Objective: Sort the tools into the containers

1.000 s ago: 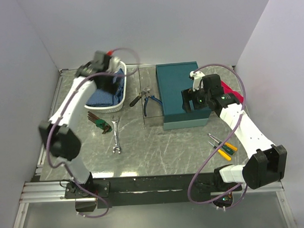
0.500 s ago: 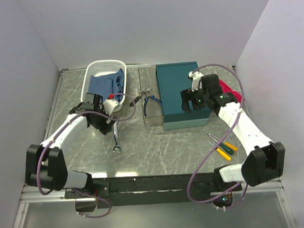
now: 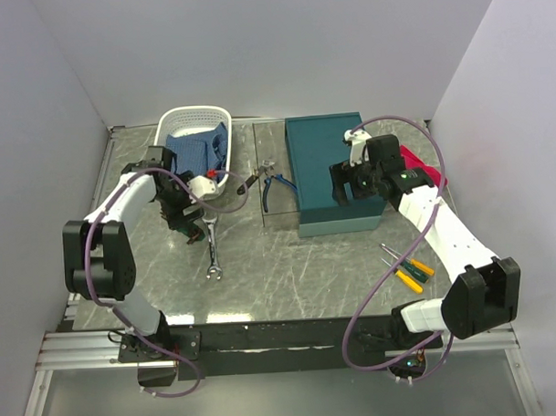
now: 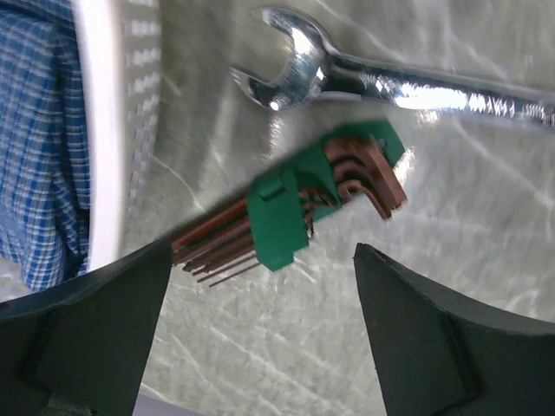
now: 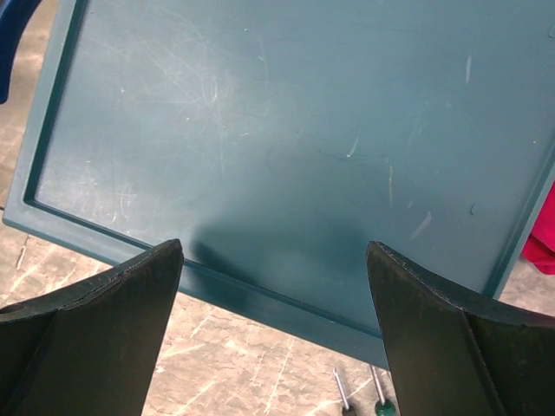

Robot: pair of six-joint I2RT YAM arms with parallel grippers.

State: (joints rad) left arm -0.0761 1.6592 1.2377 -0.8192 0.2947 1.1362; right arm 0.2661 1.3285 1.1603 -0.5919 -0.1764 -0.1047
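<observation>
The green holder (image 4: 295, 212) of the hex keys lies slanted below the open fingers of my left gripper, so I will turn that gripper and lower it over the holder next.
My left gripper (image 3: 186, 220) hangs open just above a set of brown hex keys in a green holder (image 4: 295, 212), which lies between its fingers (image 4: 95, 321) without being touched. A silver spanner (image 3: 212, 251) (image 4: 390, 82) lies just beyond it. Blue-handled pliers (image 3: 279, 186) and a black-handled tool (image 3: 248, 182) lie left of the closed teal box (image 3: 329, 165). My right gripper (image 3: 343, 184) is open over the near edge of the box lid (image 5: 286, 130), holding nothing. Yellow- and green-handled screwdrivers (image 3: 408, 269) lie on the table at front right.
A white basket (image 3: 224, 187) (image 4: 100, 130) holding a blue checked cloth (image 3: 192, 149) (image 4: 35, 130) stands right behind the left gripper. A red cloth (image 3: 426, 171) (image 5: 542, 234) lies at the right side of the box. Grey walls close in the table on three sides.
The left arm swung down from above the basket to the table beside it and now sits over the hex keys. The right arm has hardly moved.
</observation>
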